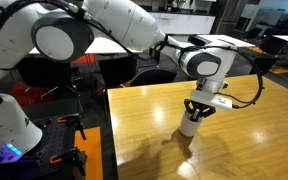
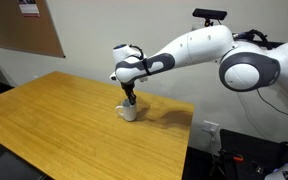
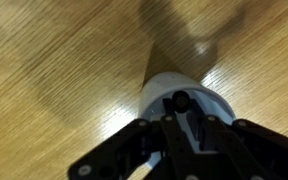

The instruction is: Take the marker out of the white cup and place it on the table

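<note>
My gripper should rise past the rim of the cup, because the cup's sides are around the marker. Then it should move back over the bare tabletop beside the cup to let go of the marker.
The white cup [image 1: 189, 125] stands upright on the honey-coloured wooden table [image 1: 259, 135], seen in both exterior views [image 2: 129, 113]. My gripper [image 1: 197, 107] points straight down with its fingertips reaching into the cup's mouth [image 2: 130, 100]. In the wrist view the cup's white rim [image 3: 212, 100] lies right under the gripper [image 3: 181, 118]. The marker's dark round end [image 3: 180, 100] shows between the narrowed fingers inside the cup. The fingers look closed on it. The rest of the marker is hidden by the cup and fingers.
The table top [image 2: 54, 120] spreads wide around the cup. Black chairs [image 1: 124, 72] and white-topped tables [image 1: 224, 42] stand behind it. A corkboard [image 2: 24, 30] hangs on the wall. The table edge [image 2: 189, 140] is some way from the cup.
</note>
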### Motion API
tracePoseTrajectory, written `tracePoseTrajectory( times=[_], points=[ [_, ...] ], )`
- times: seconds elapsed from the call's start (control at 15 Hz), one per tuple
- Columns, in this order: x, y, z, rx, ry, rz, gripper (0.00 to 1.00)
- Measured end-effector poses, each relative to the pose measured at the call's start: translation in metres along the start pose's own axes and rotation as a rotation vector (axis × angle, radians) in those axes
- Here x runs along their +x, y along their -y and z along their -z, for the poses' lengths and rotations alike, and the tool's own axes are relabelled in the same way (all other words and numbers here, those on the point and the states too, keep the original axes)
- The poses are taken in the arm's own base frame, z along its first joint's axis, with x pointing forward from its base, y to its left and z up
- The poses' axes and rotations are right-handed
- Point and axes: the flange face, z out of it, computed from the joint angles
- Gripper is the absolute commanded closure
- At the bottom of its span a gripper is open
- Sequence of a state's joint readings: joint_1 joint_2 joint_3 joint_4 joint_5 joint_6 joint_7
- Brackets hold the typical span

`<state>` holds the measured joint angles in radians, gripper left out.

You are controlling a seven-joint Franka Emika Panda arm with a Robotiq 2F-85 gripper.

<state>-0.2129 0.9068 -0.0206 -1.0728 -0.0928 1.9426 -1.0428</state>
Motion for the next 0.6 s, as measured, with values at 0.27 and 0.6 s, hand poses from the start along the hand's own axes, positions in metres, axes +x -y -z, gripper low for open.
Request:
tracePoseTrajectory(
  times=[0.27, 0.6],
  points=[
    [0.0013, -0.0021, 0.0021, -0.009, 0.003, 0.003, 0.95],
    [0.0041, -0.0031, 0.0099, -0.020, -0.002, 0.005, 0.95]
  ],
)
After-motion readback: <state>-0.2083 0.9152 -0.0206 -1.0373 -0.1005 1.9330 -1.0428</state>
